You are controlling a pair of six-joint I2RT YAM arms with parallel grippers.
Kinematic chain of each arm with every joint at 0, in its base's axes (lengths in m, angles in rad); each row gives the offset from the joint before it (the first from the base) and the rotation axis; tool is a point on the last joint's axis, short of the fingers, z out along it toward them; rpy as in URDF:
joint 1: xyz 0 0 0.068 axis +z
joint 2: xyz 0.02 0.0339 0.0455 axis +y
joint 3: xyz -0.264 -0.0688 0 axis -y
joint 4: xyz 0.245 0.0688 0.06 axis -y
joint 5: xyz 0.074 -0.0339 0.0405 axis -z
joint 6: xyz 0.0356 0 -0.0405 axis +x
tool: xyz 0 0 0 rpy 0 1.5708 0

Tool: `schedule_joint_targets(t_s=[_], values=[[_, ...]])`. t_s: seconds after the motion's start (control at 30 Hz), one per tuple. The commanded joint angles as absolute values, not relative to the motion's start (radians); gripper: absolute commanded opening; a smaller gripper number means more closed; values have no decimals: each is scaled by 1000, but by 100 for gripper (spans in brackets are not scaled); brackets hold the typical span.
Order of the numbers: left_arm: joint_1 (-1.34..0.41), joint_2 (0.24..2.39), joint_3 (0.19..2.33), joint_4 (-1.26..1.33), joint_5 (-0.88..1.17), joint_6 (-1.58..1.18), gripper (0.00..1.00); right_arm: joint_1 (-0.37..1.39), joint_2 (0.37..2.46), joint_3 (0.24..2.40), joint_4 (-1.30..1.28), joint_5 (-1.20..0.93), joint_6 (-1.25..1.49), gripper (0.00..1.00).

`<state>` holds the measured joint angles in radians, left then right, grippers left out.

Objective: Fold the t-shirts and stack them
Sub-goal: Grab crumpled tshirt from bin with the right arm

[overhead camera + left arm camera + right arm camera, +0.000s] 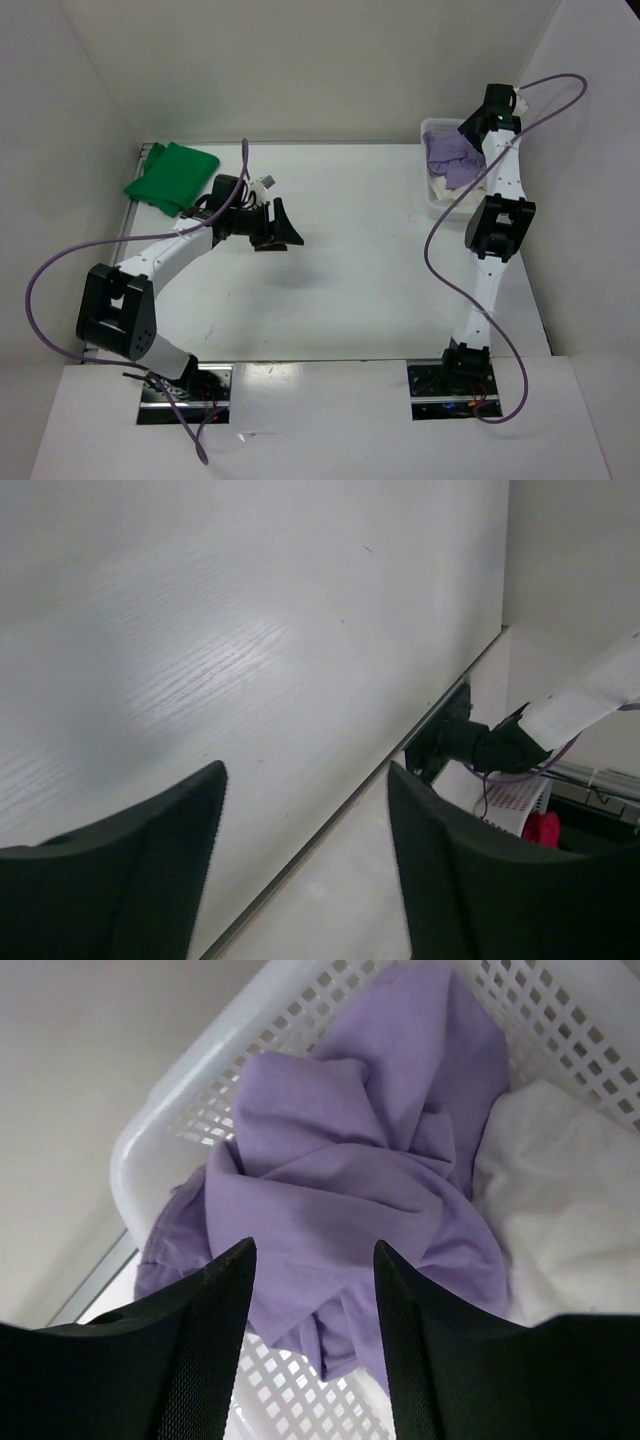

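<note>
My right gripper moves down a little into the basket [432,128] onto the lavender t-shirt's top fold next, since that fold lies just below its open fingers.
The bright green t-shirt [172,175] lies folded at the table's back left corner. The lavender t-shirt [450,158] [350,1160] sits crumpled in the white lattice basket [432,128] [200,1070] at the back right. The cream-white t-shirt [440,187] [560,1190] lies beside it in the same basket. My right gripper [470,128] [312,1250] hovers just above the lavender cloth, open, nothing between its fingers. My left gripper [290,232] [305,775] is open and empty, just right of the green shirt, over bare table, pointing right.
White walls close in the table on the left, back and right. The basket stands against the right wall. The left wrist view shows the table's near edge and the right arm's base [480,745]. Purple cables loop beside both arms.
</note>
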<state>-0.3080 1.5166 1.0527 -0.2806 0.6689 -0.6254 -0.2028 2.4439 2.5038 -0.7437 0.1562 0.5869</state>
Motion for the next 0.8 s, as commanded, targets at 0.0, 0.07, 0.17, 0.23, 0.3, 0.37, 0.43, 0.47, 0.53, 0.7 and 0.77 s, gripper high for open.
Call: schedule_joint_targets(t_s=[0.0, 0.07, 0.17, 0.23, 0.3, 0.37, 0.43, 0.47, 0.53, 0.7, 0.77], values=[[-304, 1480, 1042, -262, 669, -623, 76, -206, 2473, 2542, -801, 146, 600, 56], [-304, 1470, 1031, -262, 669, -623, 82, -206, 2473, 2525, -801, 146, 588, 52], [-304, 1459, 1031, -262, 646, -623, 82, -206, 2464, 2514, -787, 146, 569, 52], [-304, 1448, 1031, -273, 635, -623, 82, -206, 2464, 2493, -787, 146, 569, 49], [-304, 1448, 1031, -273, 623, -632, 76, -206, 2464, 2484, -778, 146, 560, 44], [-304, 1439, 1031, -282, 614, -632, 74, -206, 2474, 2484, -778, 132, 560, 36], [-304, 1427, 1022, -282, 604, -641, 73, -206, 2474, 2494, -778, 132, 560, 29], [-304, 1416, 1013, -282, 604, -641, 73, -206, 2474, 2505, -778, 132, 551, 23], [-304, 1407, 1012, -282, 604, -641, 73, -206, 2474, 2517, -769, 132, 551, 22], [-304, 1384, 1002, -293, 586, -661, 73, -206, 2484, 2520, -778, 132, 541, 38], [-304, 1374, 993, -293, 586, -661, 73, -206, 2493, 2511, -778, 132, 541, 35]])
